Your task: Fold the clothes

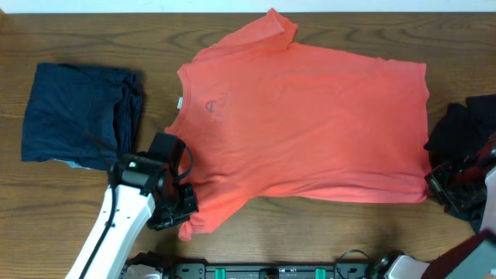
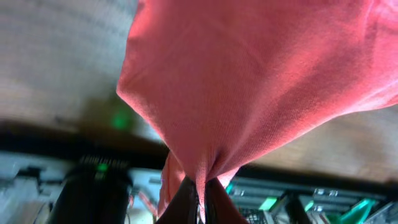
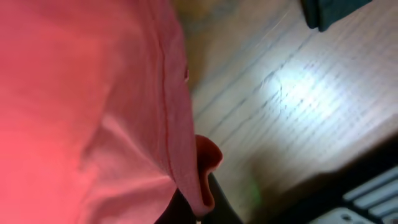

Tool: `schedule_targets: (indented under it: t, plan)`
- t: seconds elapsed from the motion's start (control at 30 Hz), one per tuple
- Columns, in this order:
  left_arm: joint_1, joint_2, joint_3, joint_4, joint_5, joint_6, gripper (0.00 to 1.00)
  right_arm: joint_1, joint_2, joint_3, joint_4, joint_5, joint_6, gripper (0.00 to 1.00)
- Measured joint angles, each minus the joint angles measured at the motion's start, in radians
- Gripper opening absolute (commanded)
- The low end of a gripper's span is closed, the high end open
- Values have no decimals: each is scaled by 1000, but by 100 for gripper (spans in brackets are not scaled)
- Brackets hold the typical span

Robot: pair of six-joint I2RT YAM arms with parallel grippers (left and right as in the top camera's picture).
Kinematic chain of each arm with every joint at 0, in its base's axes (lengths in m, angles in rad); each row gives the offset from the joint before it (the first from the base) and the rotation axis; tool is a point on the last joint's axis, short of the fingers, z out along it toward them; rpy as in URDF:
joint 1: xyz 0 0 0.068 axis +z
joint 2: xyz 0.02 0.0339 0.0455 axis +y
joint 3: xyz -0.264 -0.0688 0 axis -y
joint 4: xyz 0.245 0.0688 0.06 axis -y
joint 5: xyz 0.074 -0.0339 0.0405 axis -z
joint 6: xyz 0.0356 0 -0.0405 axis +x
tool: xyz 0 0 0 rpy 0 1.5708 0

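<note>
The left gripper raises the near sleeve and carries it outward over the cloth beside the collar next, then opens there.
A coral-red T-shirt (image 1: 310, 124) lies spread flat across the middle of the wooden table, collar to the left. My left gripper (image 1: 180, 208) is shut on the near-left sleeve of the shirt; in the left wrist view the cloth (image 2: 249, 81) bunches into the closed jaws (image 2: 202, 202). My right gripper (image 1: 434, 184) is shut on the shirt's near-right hem corner; in the right wrist view the hem (image 3: 180, 124) folds down between the fingers (image 3: 199, 211).
A folded dark navy garment (image 1: 77, 112) lies at the left of the table. A black garment (image 1: 465, 132) sits at the right edge beside my right arm. The table's front edge and the arm mounts (image 1: 256, 271) run along the bottom.
</note>
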State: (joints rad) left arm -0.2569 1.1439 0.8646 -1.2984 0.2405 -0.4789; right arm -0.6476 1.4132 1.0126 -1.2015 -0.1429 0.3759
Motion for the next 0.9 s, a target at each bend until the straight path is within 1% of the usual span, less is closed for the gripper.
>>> schedule_targets:
  t: [0.13, 0.23, 0.37, 0.6, 0.77, 0.9]
  plan:
    - [0, -40, 76, -86, -4, 0, 6, 23, -67, 74, -89, -8, -29, 1]
    - [0, -58, 161, -149, -25, 0, 7, 26, -86, 92, -123, -10, -39, 1]
    - [0, -67, 248, -166, -69, 7, 6, 27, -87, 92, -106, -18, -48, 1]
    - [0, -39, 261, -36, -99, 34, 6, 29, -87, 91, 49, -87, -44, 1]
    - [0, 28, 261, 92, -106, 67, 6, 45, -78, 92, 224, -159, -39, 1]
    - [0, 99, 261, 213, -111, 113, 6, 62, -60, 92, 294, -198, -1, 1]
